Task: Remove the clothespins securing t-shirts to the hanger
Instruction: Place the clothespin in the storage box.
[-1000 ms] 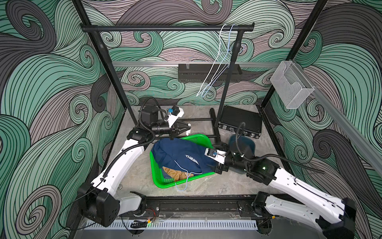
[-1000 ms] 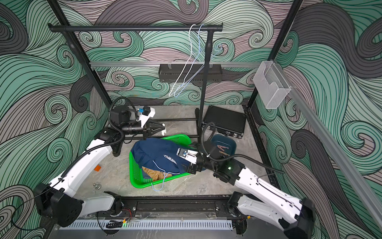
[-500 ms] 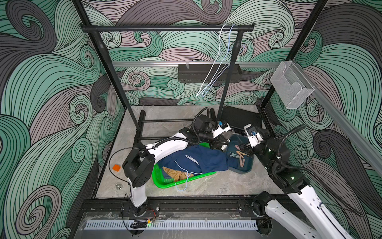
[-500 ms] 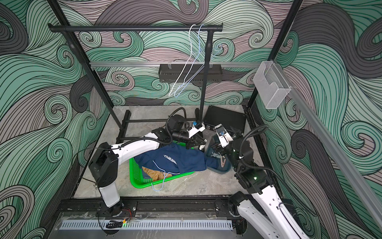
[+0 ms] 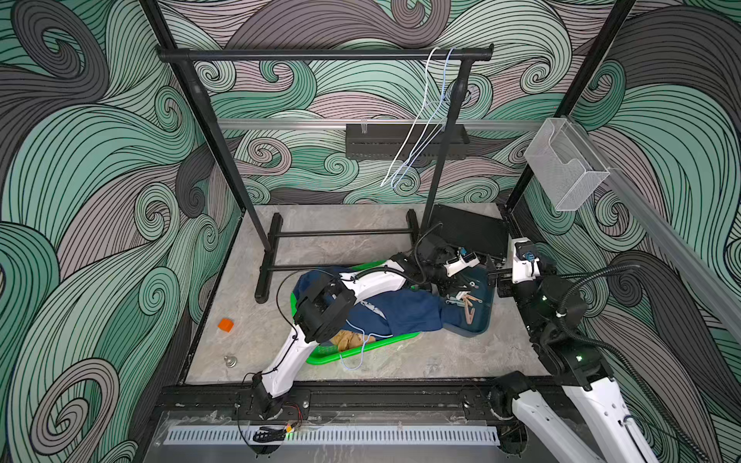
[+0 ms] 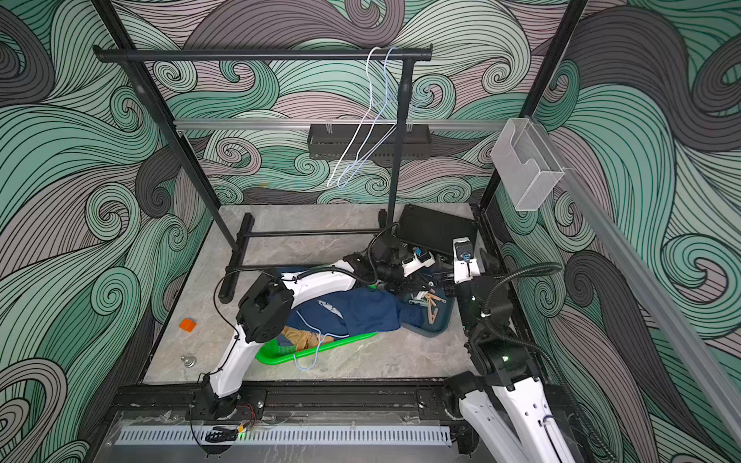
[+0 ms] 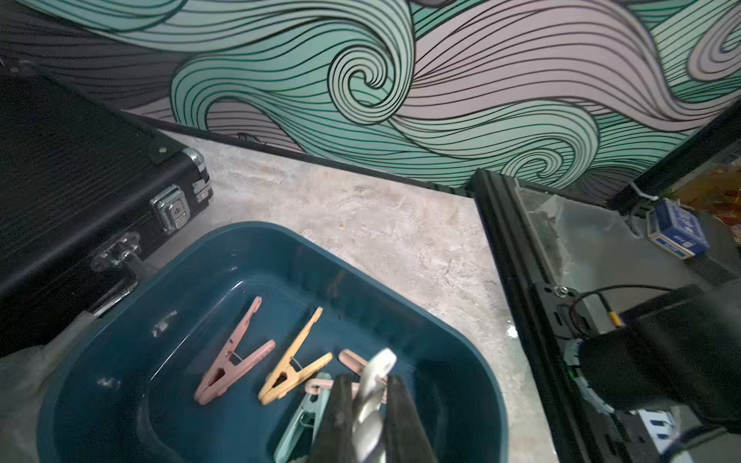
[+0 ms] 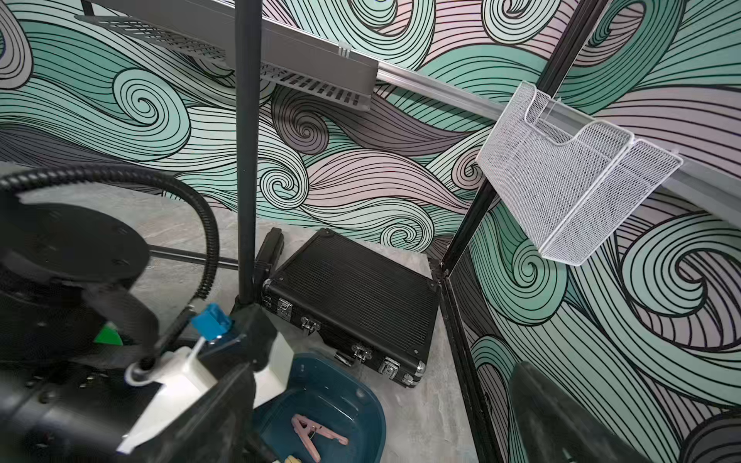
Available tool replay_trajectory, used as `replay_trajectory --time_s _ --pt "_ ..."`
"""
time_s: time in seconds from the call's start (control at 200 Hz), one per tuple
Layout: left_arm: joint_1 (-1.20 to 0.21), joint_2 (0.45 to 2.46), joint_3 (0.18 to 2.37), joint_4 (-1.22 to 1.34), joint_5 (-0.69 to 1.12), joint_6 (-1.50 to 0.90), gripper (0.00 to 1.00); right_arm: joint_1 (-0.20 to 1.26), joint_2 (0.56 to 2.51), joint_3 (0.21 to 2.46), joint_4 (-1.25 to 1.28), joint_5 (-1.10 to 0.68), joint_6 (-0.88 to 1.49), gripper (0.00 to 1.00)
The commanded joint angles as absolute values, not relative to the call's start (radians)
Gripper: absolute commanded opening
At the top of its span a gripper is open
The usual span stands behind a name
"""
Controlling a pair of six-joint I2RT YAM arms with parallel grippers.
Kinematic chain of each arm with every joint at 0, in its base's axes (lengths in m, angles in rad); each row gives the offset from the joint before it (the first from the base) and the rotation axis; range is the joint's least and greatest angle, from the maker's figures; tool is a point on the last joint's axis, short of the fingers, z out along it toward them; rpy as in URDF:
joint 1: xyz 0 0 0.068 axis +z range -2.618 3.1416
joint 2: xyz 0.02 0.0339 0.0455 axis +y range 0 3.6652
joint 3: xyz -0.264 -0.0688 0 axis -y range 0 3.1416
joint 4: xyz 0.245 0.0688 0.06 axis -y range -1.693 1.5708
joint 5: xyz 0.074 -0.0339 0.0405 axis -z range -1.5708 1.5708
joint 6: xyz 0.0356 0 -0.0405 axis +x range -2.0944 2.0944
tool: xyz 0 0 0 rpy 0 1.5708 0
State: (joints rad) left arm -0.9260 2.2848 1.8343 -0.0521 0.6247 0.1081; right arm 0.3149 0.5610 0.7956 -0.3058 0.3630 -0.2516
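The other clothespins already lie on the dark teal tray's bottom. I must next lower my left gripper slightly into it and release the pale white clothespin (image 7: 375,385) there.
My left gripper (image 7: 371,405) is shut on a pale white clothespin (image 7: 375,385) just above the dark teal tray (image 7: 280,248). Pink (image 7: 232,356), orange (image 7: 294,360) and mint (image 7: 304,417) clothespins lie in the tray. In both top views the left gripper (image 5: 453,286) hangs over the tray (image 5: 481,320). My right gripper (image 5: 495,276) stands open and empty at the tray's far right edge. A navy t-shirt (image 5: 401,312) and a mustard-tan one (image 5: 349,340) lie in the green basket (image 5: 320,358) with a pale blue wire hanger (image 5: 361,352); the navy shirt spills over the tray's near rim.
A black case (image 5: 469,236) lies behind the tray, beside the black clothes rack (image 5: 320,54), which carries two bare wire hangers (image 5: 417,140). An orange cube (image 5: 225,324) and a small metal piece (image 5: 230,361) lie on the floor at the left. A white mesh bin (image 5: 565,168) hangs on the right wall.
My left arm swung from the basket's far left corner across to the tray. My right arm drew back from the basket to the tray's right side. The navy shirt now stretches toward the tray.
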Motion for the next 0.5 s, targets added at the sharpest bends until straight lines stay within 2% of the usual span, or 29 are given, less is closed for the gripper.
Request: replay_trajectory --time_s 0.0,0.15,0.28,0.34,0.405,0.495 --pt "-0.93 2.35 1.936 -0.13 0.597 0.094 0.03 0.312 0.549 0.782 -0.299 0.38 -0.232 0.99" --pt "-0.936 2.414 2.009 -0.193 0.596 0.096 0.03 0.31 0.55 0.782 -0.299 0.373 -0.236 0.99" --pt "-0.936 2.421 2.01 -0.196 0.581 0.094 0.18 0.31 0.551 0.785 -0.299 0.361 -0.237 0.99" --pt "-0.937 2.431 2.025 -0.21 0.581 0.088 0.22 0.31 0.551 0.785 -0.304 0.357 -0.232 0.99" --pt "-0.94 2.436 2.029 -0.208 0.589 0.082 0.32 0.31 0.548 0.788 -0.316 0.348 -0.23 0.99" --pt "-0.946 2.425 2.028 -0.205 0.576 0.084 0.34 0.31 0.532 0.78 -0.331 0.343 -0.232 0.99"
